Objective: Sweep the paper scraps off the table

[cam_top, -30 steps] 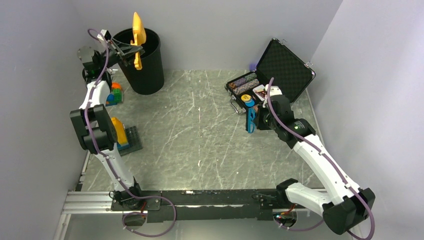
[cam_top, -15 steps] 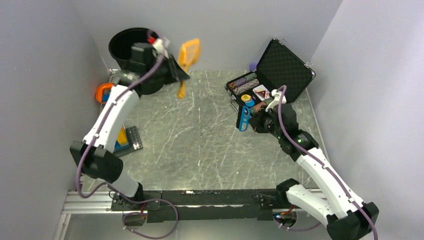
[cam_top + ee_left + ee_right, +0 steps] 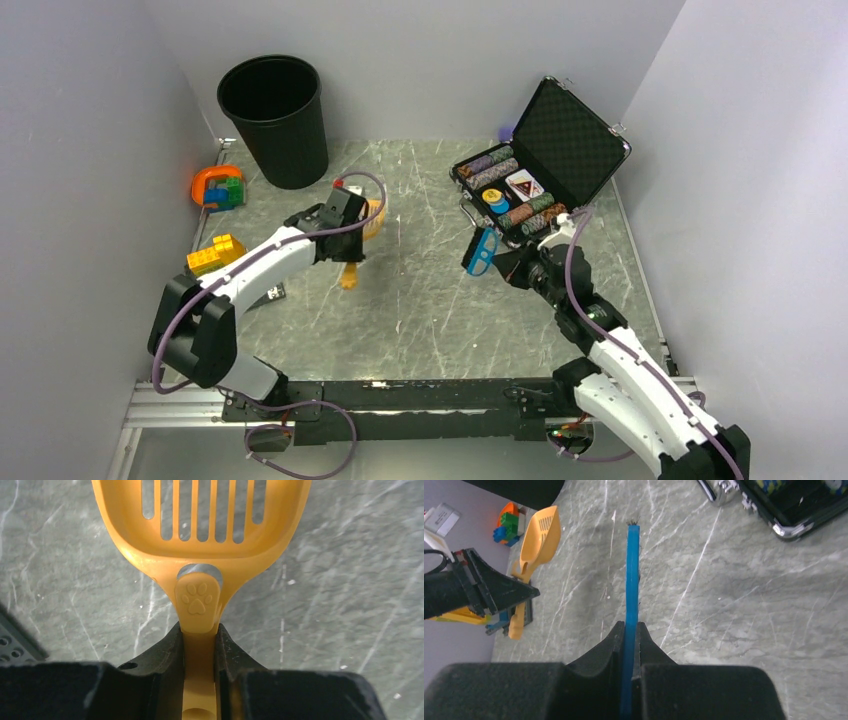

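The marble between case and scoop is clear, so my right gripper will next go down over it, outward and toward the left in the top view.
No paper scraps show in any view. The table (image 3: 420, 300) is grey-green marble. My left gripper (image 3: 343, 222) is shut on the handle of an orange slotted scoop (image 3: 374, 220), held low over the table's left middle. In the left wrist view the jaws (image 3: 199, 635) clamp the handle and the scoop's bowl (image 3: 200, 557) is empty. My right gripper (image 3: 512, 266) is shut on a blue brush (image 3: 480, 250), held above the table right of centre. In the right wrist view the brush (image 3: 632, 575) stands edge-on in the jaws (image 3: 630, 630).
A black bin (image 3: 272, 120) stands at the back left. An open black case (image 3: 565, 130) with poker chips sits at the back right. Toy bricks (image 3: 218, 188) and a yellow brick (image 3: 212, 253) lie along the left edge beside a grey baseplate (image 3: 272, 292).
My left arm has swung from the bin's rim down and right to the table's left middle, carrying the scoop. My right arm has drawn back towards the near edge with the brush.
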Motion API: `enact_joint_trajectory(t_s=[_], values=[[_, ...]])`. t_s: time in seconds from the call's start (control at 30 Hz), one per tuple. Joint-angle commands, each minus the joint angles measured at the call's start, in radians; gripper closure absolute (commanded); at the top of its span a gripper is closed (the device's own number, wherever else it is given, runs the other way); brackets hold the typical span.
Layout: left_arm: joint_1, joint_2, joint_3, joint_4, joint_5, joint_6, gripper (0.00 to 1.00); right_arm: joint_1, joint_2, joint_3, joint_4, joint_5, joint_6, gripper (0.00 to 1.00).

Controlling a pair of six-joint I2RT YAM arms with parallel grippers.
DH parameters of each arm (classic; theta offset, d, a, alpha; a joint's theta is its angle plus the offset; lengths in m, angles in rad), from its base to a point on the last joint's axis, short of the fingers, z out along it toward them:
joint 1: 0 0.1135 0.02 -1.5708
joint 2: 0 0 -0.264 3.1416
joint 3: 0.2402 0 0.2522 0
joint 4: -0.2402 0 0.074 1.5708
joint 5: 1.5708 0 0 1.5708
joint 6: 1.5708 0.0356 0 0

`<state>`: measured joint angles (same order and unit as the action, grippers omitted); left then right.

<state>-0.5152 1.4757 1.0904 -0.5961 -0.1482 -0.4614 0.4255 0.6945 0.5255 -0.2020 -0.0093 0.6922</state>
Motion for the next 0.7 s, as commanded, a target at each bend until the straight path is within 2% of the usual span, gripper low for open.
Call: enact_joint_trajectory(t_s=[0.0,0.17,0.27,0.6,0.63,0.67], values=[[-0.002,-0.062,-0.059,0.126,-0.101,-0.024,1.00,-0.004,0.032,-0.096,0.281,-0.043,0.152,1.00],[-0.002,-0.043,-0.103,0.135,-0.123,-0.026,1.00,-0.004,0.150,-0.189,0.607,-0.066,0.289,1.00],[-0.002,-0.038,-0.130,0.156,-0.119,-0.019,1.00,-0.005,0.268,-0.180,0.737,-0.042,0.345,1.00],[0.004,0.008,-0.138,0.206,-0.109,-0.008,1.00,-0.032,0.801,0.027,1.048,-0.156,0.450,1.00],[0.005,0.018,-0.133,0.208,-0.110,-0.007,1.00,-0.040,0.852,0.051,1.067,-0.184,0.463,0.99],[0.005,0.026,-0.130,0.212,-0.110,-0.006,1.00,-0.048,0.896,0.081,1.067,-0.214,0.473,0.94]])
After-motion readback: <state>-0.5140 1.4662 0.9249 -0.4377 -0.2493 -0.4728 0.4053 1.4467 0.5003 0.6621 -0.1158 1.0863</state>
